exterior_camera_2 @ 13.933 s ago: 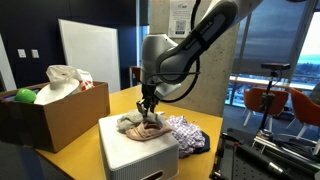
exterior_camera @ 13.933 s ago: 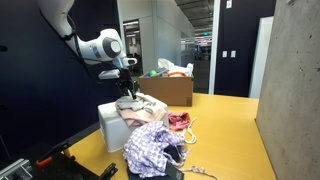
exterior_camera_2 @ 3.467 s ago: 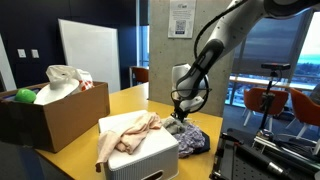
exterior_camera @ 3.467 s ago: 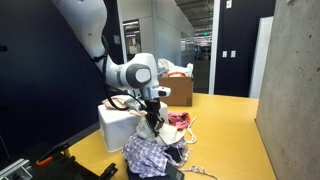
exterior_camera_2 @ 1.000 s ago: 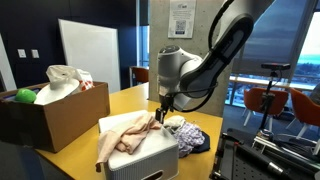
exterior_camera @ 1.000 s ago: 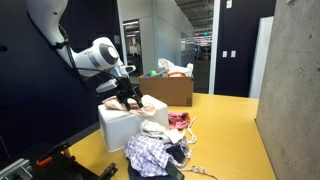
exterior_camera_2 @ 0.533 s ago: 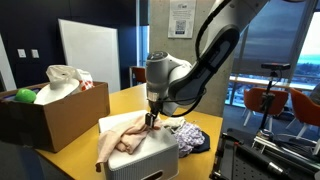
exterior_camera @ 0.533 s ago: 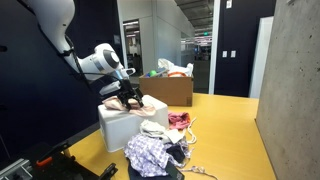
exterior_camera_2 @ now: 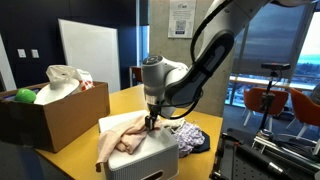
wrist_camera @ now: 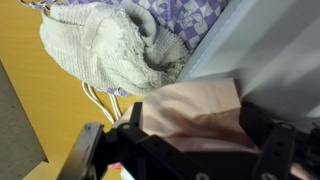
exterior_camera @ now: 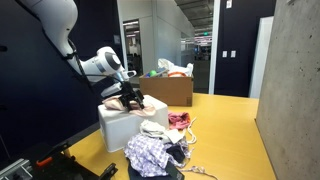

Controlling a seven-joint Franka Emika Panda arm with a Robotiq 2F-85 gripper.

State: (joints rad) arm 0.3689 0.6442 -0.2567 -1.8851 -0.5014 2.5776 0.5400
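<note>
My gripper stays low next and closes both fingers on the pale pink cloth's end (exterior_camera_2: 149,126) (wrist_camera: 190,106) by the box edge, which already lies between its open fingers.
A pink-beige cloth (exterior_camera_2: 122,135) lies spread over the top of a white box (exterior_camera_2: 152,160) and hangs down its side. It shows in both exterior views (exterior_camera: 146,104). My gripper (exterior_camera_2: 150,124) points down at the cloth's end near the box edge, also shown in an exterior view (exterior_camera: 127,101). In the wrist view the gripper (wrist_camera: 190,150) has its jaws wide apart with the pink cloth (wrist_camera: 190,108) filling the space between them. The fingertips sit at or just on the cloth; I cannot tell whether they press into it.
A pile of clothes lies on the yellow table beside the box (exterior_camera: 152,150), with a cream knitted piece (wrist_camera: 110,50) and a purple checked one (wrist_camera: 190,15). A cardboard box (exterior_camera_2: 60,115) with a bag and a green ball (exterior_camera_2: 24,96) stands behind. A concrete wall (exterior_camera: 290,90) is at one side.
My gripper has moved from above the box's edge inward over the box and come down onto the pink cloth. The cream knitted piece has moved from the box onto the clothes pile.
</note>
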